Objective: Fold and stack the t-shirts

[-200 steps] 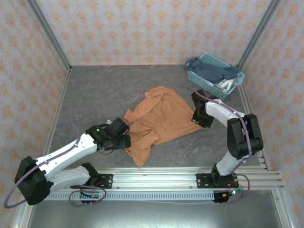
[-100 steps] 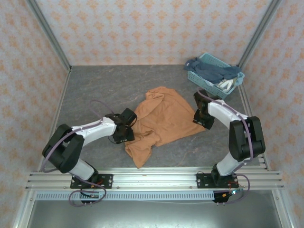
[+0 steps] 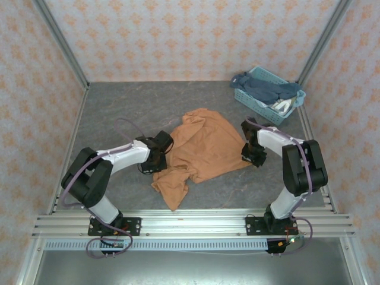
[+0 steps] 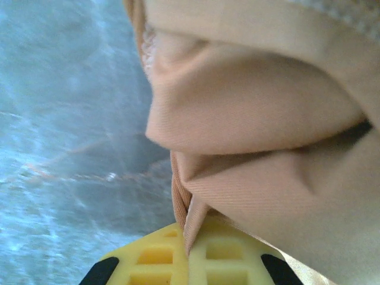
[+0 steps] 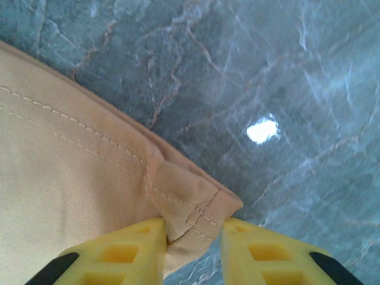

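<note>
My left gripper should drag the shirt's fold outward, away from my right gripper, onto the bare tabletop beside the shirt and release it, as this side of the shirt lies bunched.
An orange-brown t-shirt lies crumpled in the middle of the grey table. My left gripper is at the shirt's left edge. In the left wrist view its yellow fingers are pressed together, and the left gripper is shut on a fold of the orange cloth. My right gripper is at the shirt's right corner. In the right wrist view the right gripper stands open, its jaws apart around the stitched hem corner. A dark blue t-shirt and a white one lie in the basket.
The light-blue lattice basket stands at the back right, close to the metal corner post. Patterned walls close in the table on three sides. The rail with both arm bases runs along the near edge.
My left arm swung in toward the shirt's left edge and its gripper shut on a fold there. The right gripper shifted slightly nearer along the right corner, and its jaws now stand apart.
</note>
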`<act>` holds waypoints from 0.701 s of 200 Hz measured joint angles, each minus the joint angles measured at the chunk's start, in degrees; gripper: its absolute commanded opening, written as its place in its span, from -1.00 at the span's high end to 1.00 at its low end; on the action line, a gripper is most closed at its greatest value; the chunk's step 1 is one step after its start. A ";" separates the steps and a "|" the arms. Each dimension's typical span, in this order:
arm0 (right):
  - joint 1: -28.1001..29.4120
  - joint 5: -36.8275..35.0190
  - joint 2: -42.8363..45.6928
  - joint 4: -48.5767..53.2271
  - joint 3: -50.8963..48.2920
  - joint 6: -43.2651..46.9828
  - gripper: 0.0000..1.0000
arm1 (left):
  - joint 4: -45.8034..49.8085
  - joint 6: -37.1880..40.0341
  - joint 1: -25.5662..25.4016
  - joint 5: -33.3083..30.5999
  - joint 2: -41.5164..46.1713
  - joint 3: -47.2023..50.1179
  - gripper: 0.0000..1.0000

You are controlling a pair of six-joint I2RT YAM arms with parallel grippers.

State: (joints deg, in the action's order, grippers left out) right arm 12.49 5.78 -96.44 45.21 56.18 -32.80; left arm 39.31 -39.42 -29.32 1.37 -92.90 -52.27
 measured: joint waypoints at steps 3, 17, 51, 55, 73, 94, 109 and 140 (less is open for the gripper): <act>-0.11 -0.09 -0.11 -0.07 0.02 0.31 0.71 | 0.39 0.22 0.44 -0.48 0.00 -0.26 1.00; -0.48 -0.28 -0.37 -0.42 0.20 0.35 0.87 | 2.21 1.25 2.54 -2.05 -0.02 -1.84 1.00; -0.70 -1.14 -2.23 -0.55 2.82 0.98 1.00 | 5.57 6.16 8.61 -5.05 -0.42 -8.41 1.00; -0.70 -1.22 -2.60 -0.59 3.28 1.07 1.00 | 5.84 6.88 9.31 -5.35 -0.72 -9.53 1.00; -0.70 -1.29 -4.46 -0.68 5.75 1.40 1.00 | 7.26 10.12 11.91 -6.73 -2.99 -14.36 1.00; -0.70 -1.03 -6.01 -1.20 7.85 1.44 1.00 | 8.17 13.55 14.10 -8.28 -6.86 -19.37 1.00; -0.70 -0.90 -7.02 -1.38 9.07 1.44 1.00 | 8.72 15.61 15.43 -9.31 -9.92 -22.75 1.00; -0.70 -0.76 -8.92 -1.33 11.43 1.42 1.00 | 9.79 18.21 18.29 -11.30 -16.33 -30.88 1.00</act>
State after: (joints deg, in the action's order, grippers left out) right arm 11.79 5.02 -105.36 43.88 67.61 -31.38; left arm 49.10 -21.21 -11.03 -9.93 -109.23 -83.15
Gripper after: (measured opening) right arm 0.050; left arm 0.058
